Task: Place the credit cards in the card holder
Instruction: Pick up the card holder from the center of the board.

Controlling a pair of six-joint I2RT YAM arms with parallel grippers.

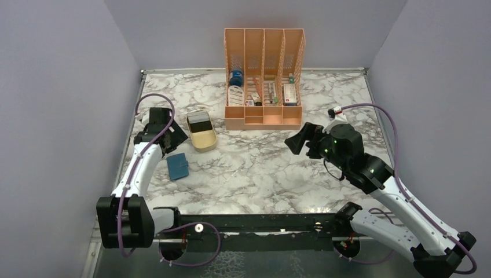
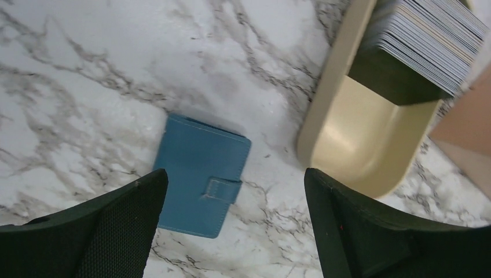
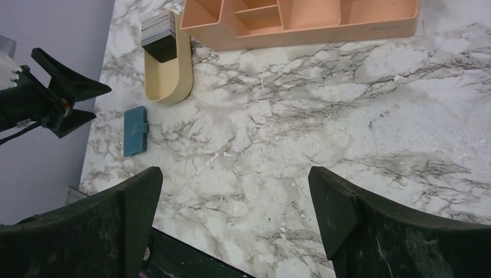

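My left gripper should next move down and draw back onto the wallet's long edge (image 1: 169, 168) (image 2: 165, 145) opposite the snap tab, since the wallet lies below and back from it.
The card holder (image 1: 177, 166) is a closed teal-blue wallet lying flat on the marble table, left of centre. In the left wrist view it (image 2: 200, 174) shows its snap tab fastened. The credit cards (image 1: 198, 121) are a stack in the far end of a beige tray (image 1: 204, 141); the stack also shows in the left wrist view (image 2: 425, 35). My left gripper (image 1: 175, 137) is open and empty, hovering above the table between wallet and tray (image 2: 234, 179). My right gripper (image 1: 296, 142) is open and empty, held high over the table's middle (image 3: 234, 174).
An orange slotted desk organiser (image 1: 264, 75) with small items stands at the back centre, just right of the tray. Grey walls close in the table on the left, back and right. The right wrist view shows the wallet (image 3: 135, 131), the tray (image 3: 168, 75) and the left gripper (image 3: 61, 98).
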